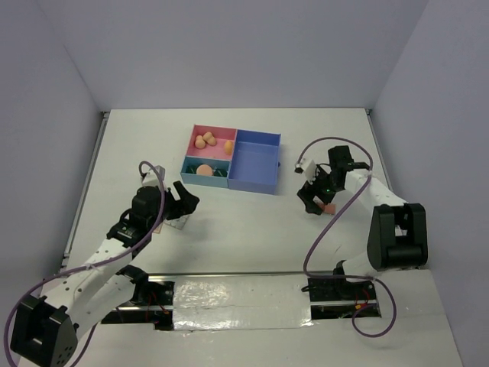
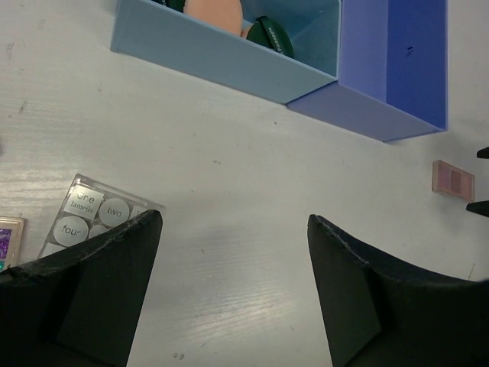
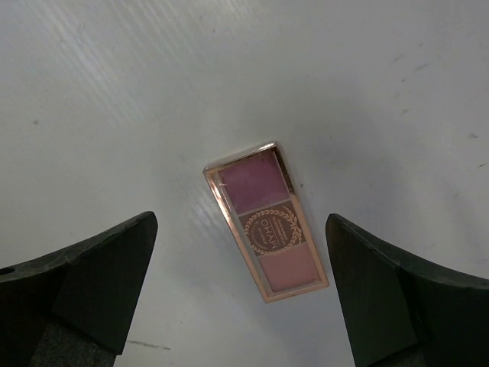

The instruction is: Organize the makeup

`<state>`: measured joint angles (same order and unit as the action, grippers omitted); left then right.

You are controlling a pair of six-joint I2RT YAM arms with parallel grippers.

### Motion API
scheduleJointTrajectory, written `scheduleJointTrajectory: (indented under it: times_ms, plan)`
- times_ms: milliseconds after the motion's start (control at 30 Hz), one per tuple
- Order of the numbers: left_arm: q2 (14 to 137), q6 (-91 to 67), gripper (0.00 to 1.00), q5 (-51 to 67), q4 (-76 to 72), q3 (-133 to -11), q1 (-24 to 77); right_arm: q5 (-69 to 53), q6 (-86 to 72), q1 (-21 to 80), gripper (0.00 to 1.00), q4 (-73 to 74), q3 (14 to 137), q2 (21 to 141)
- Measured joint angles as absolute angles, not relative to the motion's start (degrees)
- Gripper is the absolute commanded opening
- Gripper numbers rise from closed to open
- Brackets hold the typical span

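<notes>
My right gripper moves down onto the rose-gold palette's middle pan [image 1: 328,207] [image 3: 273,229] next and closes across its long edges. The palette lies below it, between the open fingers.
A rose-gold eyeshadow palette [image 3: 266,222] with purple and pink pans lies flat on the white table, tilted, and shows as a pink spot [image 1: 330,208] from above. My right gripper [image 3: 241,222] [image 1: 317,200] hovers over it, open, one finger on each side, not touching. My left gripper [image 2: 234,222] [image 1: 186,200] is open over bare table. A clear palette with round pans [image 2: 99,218] [image 1: 178,222] lies partly under its left finger. Peach sponges [image 1: 205,140] sit in the pink compartment. A peach puff [image 2: 218,11] and a dark green compact [image 2: 271,37] sit in the light blue one.
The compartment tray [image 1: 252,189] stands at the table's middle back, and its large blue section [image 2: 397,92] holds nothing that I can see. A corner of another purple palette [image 2: 8,237] shows at the left edge. Grey walls close the table on three sides.
</notes>
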<state>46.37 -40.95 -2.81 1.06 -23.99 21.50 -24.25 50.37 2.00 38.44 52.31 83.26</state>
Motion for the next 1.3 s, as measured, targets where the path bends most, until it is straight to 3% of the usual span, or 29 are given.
scheduleJointTrajectory:
  times_ms: [267, 467, 667, 767, 800, 867, 1300]
  plan:
    - [47.20, -40.86, 0.90, -3.14, 1.08, -24.05, 20.75, -16.86, 52.14, 2.81, 0.94, 35.64, 50.96, 88.25]
    - [48.53, -40.82, 0.90, -3.11, 1.30, -24.88, 20.43, -14.06, 53.84, 3.14, 0.85, 34.52, 50.96, 90.87]
    - [48.80, -40.82, 0.90, -3.11, 1.32, -24.88, 20.05, -13.67, 54.35, 3.79, 0.70, 34.30, 51.03, 91.85]
    - [49.10, -40.82, 0.90, -3.11, 1.34, -24.88, 19.88, -13.69, 54.76, 3.88, 0.52, 34.26, 50.92, 91.85]
    - [49.17, -40.82, 0.90, -3.11, 1.32, -24.88, 19.79, -13.67, 54.98, 3.88, 0.41, 34.35, 50.92, 91.85]
    - [49.41, -40.82, 0.90, -3.07, 1.30, -24.88, 19.64, -13.54, 54.96, 3.88, 0.32, 34.30, 50.89, 91.85]
    - [49.50, -40.80, 0.90, -3.05, 1.28, -24.88, 18.94, -20.21, 49.30, 3.88, 0.21, 37.91, 53.98, 84.58]
